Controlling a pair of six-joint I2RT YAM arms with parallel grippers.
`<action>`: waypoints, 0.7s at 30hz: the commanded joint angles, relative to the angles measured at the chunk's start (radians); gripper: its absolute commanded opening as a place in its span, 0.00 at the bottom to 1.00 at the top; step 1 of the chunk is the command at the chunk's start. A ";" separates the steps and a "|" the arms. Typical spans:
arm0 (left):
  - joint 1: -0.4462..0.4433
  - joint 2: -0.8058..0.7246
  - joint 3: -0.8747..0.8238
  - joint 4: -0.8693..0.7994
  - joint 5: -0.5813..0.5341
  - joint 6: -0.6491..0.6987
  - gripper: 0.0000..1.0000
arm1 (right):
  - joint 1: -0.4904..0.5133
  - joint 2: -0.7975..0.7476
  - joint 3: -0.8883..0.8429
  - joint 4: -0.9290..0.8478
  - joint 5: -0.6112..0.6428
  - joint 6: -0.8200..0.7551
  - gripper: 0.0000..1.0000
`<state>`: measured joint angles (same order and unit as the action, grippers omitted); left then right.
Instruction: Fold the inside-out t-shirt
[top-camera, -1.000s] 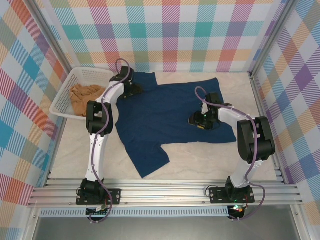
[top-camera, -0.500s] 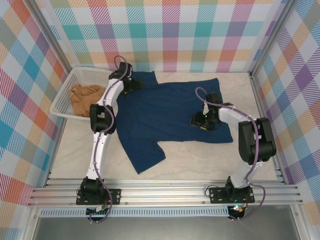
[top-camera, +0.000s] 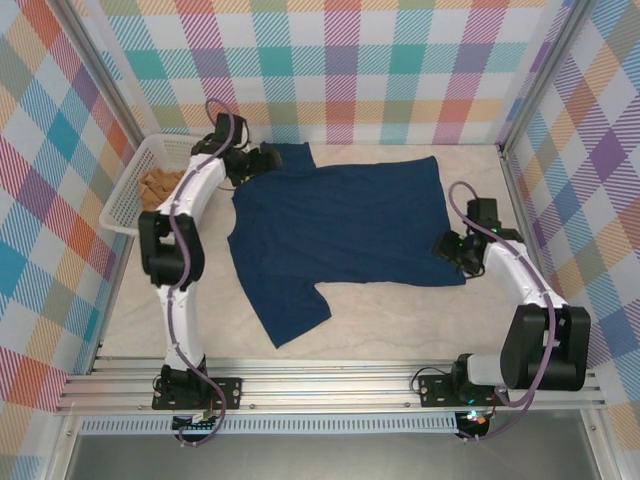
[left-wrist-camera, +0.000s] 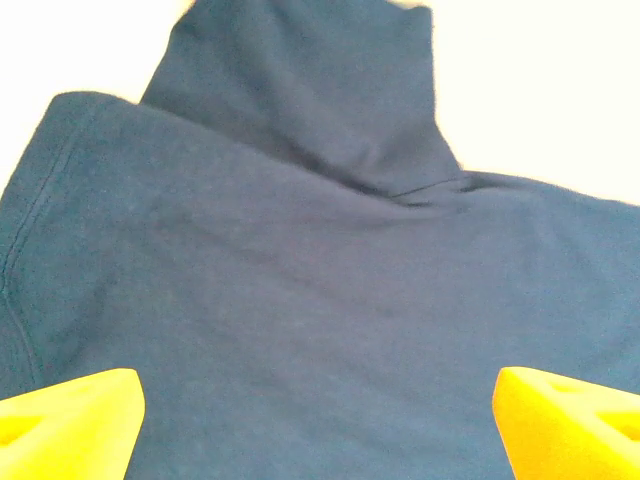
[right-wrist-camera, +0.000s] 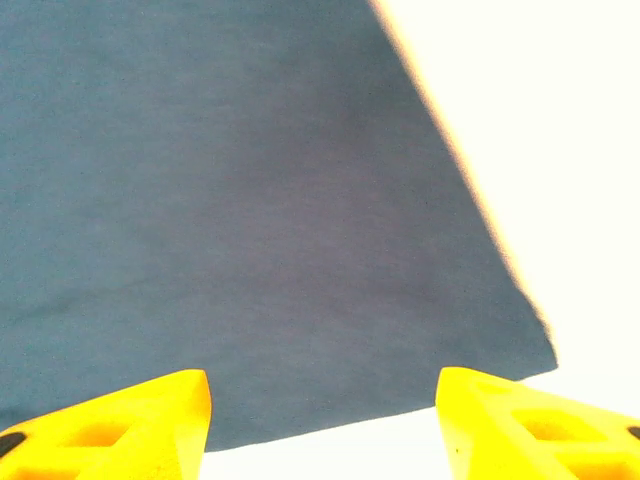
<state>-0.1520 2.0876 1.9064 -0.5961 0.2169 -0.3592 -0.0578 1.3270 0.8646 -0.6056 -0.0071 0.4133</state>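
The hem's near corner (top-camera: 463, 283) (right-wrist-camera: 545, 360) is below and back from my right gripper, outside the open fingers, so my right gripper needs to move back and down to it next.
The inside-out t-shirt (top-camera: 340, 225) is dark navy and lies spread flat in the middle of the table, with one sleeve (top-camera: 290, 315) pointing toward the near left. My left gripper (top-camera: 262, 158) hovers at the shirt's far left corner, beside the other sleeve. In the left wrist view its yellow fingertips (left-wrist-camera: 70, 420) stand wide apart over navy cloth (left-wrist-camera: 300, 280), holding nothing. My right gripper (top-camera: 447, 247) sits at the shirt's near right corner. Its yellow fingers (right-wrist-camera: 120, 420) are open above the hem corner (right-wrist-camera: 520, 345), with navy cloth between them.
A white basket (top-camera: 125, 195) holding a tan-orange garment (top-camera: 160, 185) stands at the far left, close to the left arm. Checked walls and metal posts close in the table on three sides. Pale bare table lies to the right of the shirt and in front of it.
The right gripper has slid right, from on top of the shirt to its right corner. The left gripper has drawn back toward the far left. Both sets of jaws have opened a little wider.
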 joint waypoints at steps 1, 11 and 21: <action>-0.026 -0.196 -0.236 0.180 0.047 -0.098 0.90 | -0.095 -0.039 -0.068 -0.043 -0.016 0.062 0.59; -0.125 -0.531 -0.699 0.288 0.017 -0.176 0.90 | -0.164 -0.015 -0.159 0.010 -0.009 0.077 0.40; -0.153 -0.619 -0.811 0.261 -0.002 -0.171 0.90 | -0.165 0.109 -0.130 0.073 -0.022 0.073 0.33</action>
<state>-0.2932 1.5173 1.1191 -0.3370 0.2279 -0.5243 -0.2195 1.4082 0.7197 -0.5552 -0.0227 0.4862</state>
